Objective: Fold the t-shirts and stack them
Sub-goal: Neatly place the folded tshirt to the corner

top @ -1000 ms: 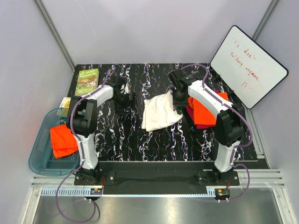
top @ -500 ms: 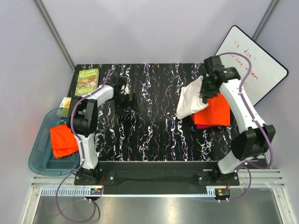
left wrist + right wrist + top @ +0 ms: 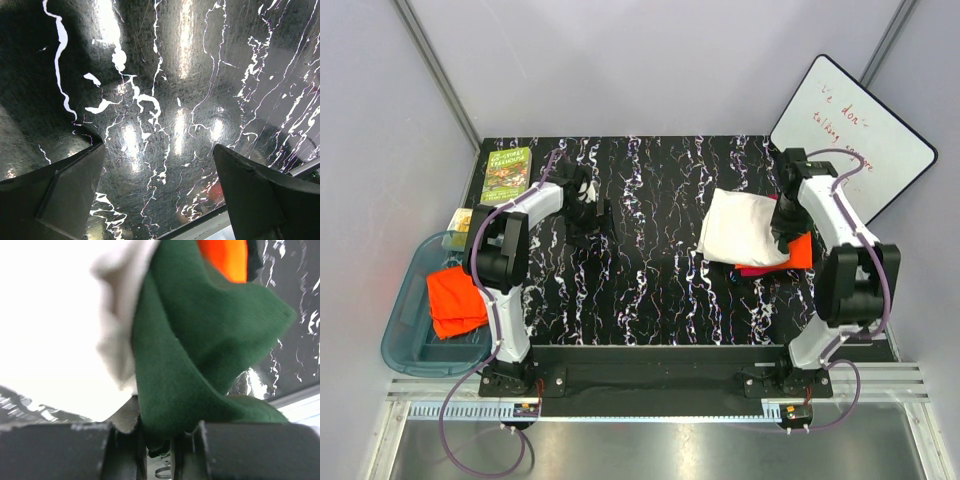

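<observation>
My right gripper should next lift the cream shirt and pull it to the right in the top view. Then it should lower the cream shirt over the bare edge of the orange t-shirt.
The folded cream t-shirt (image 3: pixel 740 228) lies over an orange t-shirt (image 3: pixel 802 251) and a dark red cloth at the table's right side. My right gripper (image 3: pixel 784 222) is shut on the cream shirt's edge; the right wrist view shows its dark green sleeve (image 3: pixel 195 370) and cream cloth (image 3: pixel 60 330) pinched between the jaws, with orange cloth (image 3: pixel 225 257) beyond. Another orange t-shirt (image 3: pixel 455 300) lies folded in the blue bin. My left gripper (image 3: pixel 588 212) is open and empty just above the bare tabletop (image 3: pixel 165 95), left of centre.
A blue plastic bin (image 3: pixel 405 335) sits off the table's left edge. A green book (image 3: pixel 506 173) lies at the back left corner, a small yellow item (image 3: pixel 461 220) beside it. A whiteboard (image 3: pixel 850 140) leans at the back right. The table is black marble-patterned (image 3: pixel 650 290).
My right gripper has carried the cream shirt from the table's middle to the right and still holds it over the orange shirt. The left arm has not moved.
</observation>
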`<state>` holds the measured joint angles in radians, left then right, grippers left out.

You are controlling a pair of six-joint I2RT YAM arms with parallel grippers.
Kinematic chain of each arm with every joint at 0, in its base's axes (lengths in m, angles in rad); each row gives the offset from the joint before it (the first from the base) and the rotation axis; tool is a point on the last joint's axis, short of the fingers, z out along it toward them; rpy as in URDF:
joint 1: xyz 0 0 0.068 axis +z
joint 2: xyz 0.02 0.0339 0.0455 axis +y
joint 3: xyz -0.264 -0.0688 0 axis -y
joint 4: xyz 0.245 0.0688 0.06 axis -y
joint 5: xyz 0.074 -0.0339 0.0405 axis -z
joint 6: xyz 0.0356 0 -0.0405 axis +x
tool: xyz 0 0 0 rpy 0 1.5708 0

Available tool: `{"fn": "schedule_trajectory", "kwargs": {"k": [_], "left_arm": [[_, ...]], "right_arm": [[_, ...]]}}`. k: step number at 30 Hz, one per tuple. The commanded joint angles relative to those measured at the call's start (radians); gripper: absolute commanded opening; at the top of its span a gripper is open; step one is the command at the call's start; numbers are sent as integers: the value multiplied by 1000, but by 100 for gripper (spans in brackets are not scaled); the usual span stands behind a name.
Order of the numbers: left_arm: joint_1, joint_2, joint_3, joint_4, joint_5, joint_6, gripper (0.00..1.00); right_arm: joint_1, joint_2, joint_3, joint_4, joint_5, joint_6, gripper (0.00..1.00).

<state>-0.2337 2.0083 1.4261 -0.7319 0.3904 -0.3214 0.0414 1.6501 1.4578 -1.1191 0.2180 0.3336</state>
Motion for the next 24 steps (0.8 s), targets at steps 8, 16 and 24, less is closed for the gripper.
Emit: {"fn": "schedule_trajectory", "kwargs": {"k": [8, 16, 24], "left_arm": [[4, -14, -39, -23, -48, 27, 99], [4, 3, -44, -21, -50, 24, 99], [4, 4, -39, -37, -58, 33, 99]], "right_arm": [[-77, 83, 142, 41, -103, -76, 12], [-78, 85, 219, -15, -23, -157, 19], [-101, 289, 162, -2, 73, -122, 18]]}}
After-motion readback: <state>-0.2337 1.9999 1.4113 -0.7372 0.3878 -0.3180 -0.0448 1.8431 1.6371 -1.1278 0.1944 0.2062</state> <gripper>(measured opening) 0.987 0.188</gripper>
